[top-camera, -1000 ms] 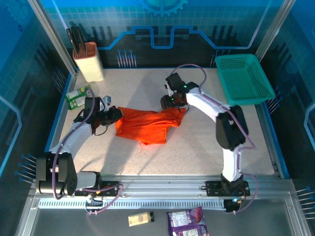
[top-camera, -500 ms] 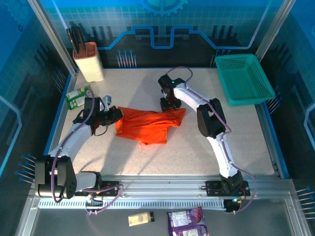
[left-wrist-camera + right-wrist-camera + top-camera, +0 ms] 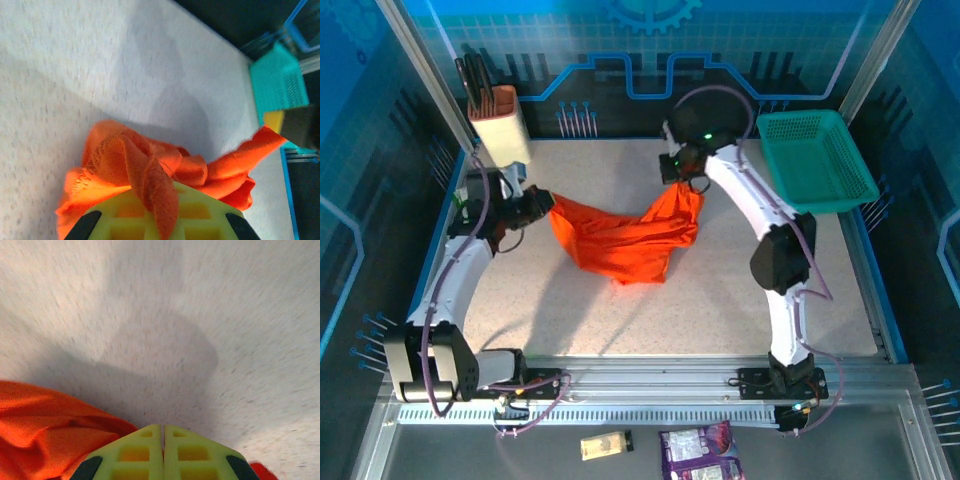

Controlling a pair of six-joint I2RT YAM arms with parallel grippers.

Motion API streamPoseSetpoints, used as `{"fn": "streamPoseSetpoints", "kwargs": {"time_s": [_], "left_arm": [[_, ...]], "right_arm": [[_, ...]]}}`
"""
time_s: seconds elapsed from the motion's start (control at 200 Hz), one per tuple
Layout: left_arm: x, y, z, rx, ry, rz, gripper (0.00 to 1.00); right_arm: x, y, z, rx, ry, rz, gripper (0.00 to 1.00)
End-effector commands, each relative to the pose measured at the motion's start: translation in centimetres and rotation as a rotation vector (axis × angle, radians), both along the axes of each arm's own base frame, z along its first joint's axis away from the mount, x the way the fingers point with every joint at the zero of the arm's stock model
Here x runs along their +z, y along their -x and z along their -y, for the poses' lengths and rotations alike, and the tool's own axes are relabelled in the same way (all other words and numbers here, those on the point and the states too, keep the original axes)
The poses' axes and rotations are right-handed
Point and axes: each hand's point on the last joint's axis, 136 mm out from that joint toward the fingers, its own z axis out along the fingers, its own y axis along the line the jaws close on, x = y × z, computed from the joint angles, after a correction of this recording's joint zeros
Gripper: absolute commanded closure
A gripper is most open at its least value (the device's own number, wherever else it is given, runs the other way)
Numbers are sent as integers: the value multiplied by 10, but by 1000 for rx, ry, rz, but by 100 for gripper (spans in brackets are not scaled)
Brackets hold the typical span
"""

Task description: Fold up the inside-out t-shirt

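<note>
My right gripper moves toward the basket next, then back and down to release the shirt's end a little above the tabletop, since the shirt (image 3: 120,160) sags.
The inside-out t-shirt (image 3: 620,240) is bright orange-red and hangs in a sagging swag between my two grippers, its lower part resting on the speckled table (image 3: 720,300). My left gripper (image 3: 542,206) is shut on its left end. In the left wrist view a bunched fold of the shirt (image 3: 120,160) is pinched between the yellow fingers of the left gripper (image 3: 160,192). My right gripper (image 3: 682,186) is shut on the shirt's right end. The right wrist view shows that gripper (image 3: 163,427) with jaws pressed together and the orange cloth (image 3: 45,425) to its lower left.
A teal mesh basket (image 3: 815,160) stands at the far right corner and also appears in the left wrist view (image 3: 277,82). A beige holder with dark utensils (image 3: 500,125) stands at the far left. Small packets (image 3: 700,440) lie on the front ledge.
The right gripper closed on the shirt's right end. Both grippers then moved up and toward the far side, lifting the shirt's two ends off the table.
</note>
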Motion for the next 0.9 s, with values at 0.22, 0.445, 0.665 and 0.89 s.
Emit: {"fn": "streamPoseSetpoints", "kwargs": {"time_s": [0.22,0.445,0.665,0.89], "left_arm": [[59,-4,-56,109,40,127,100],[4,16,-80,195,98,36,100],[-75,46,-95,274,150,-118,100],[-103,48,-76,249,229,-162,99]], "right_arm": [[136,29,104,-171,-43,288,100],[77,69,177,-328,-37,193,100],[-51,120,238,-501,-7,-68,100],[-106,145,239,-518,2,-200,90]]}}
